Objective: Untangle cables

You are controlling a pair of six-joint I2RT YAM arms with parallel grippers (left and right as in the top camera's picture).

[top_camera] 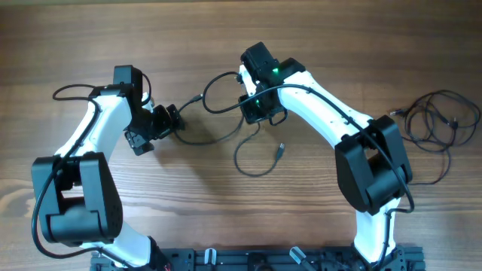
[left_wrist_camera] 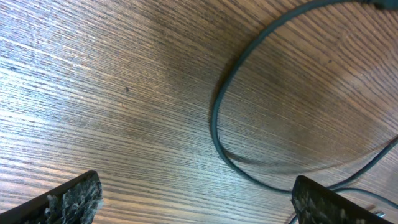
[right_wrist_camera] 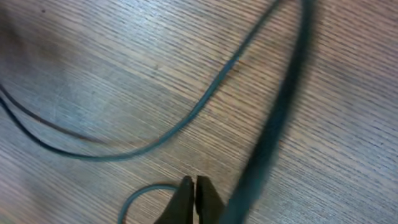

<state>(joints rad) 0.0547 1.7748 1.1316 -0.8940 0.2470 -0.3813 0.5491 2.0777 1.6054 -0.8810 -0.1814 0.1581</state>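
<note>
I should lift the dark cable with my right gripper, carry it over the second tangle (top_camera: 441,126) and let it go, since that pile lies to the gripper's right in the overhead view.
One thin black cable (top_camera: 236,156) lies in loose loops at mid-table, its small plug end (top_camera: 280,149) pointing toward the back. My right gripper (top_camera: 261,114) sits over this cable's upper part. In the right wrist view its fingers (right_wrist_camera: 194,186) are pressed together, and a strand of the cable (right_wrist_camera: 138,193) curls into the pinch from the left. A blurred strand (right_wrist_camera: 280,112) crosses close to the camera. My left gripper (top_camera: 173,120) is open to the left of the cable. Between its wide-apart fingers (left_wrist_camera: 196,186) is only bare wood, with a cable loop (left_wrist_camera: 214,118) just ahead.
A second tangle of thin black cables (top_camera: 440,120) lies near the table's right edge. The arm bases and a black rail (top_camera: 248,260) line the front edge. A thicker black wire (top_camera: 71,92) trails from the left arm.
</note>
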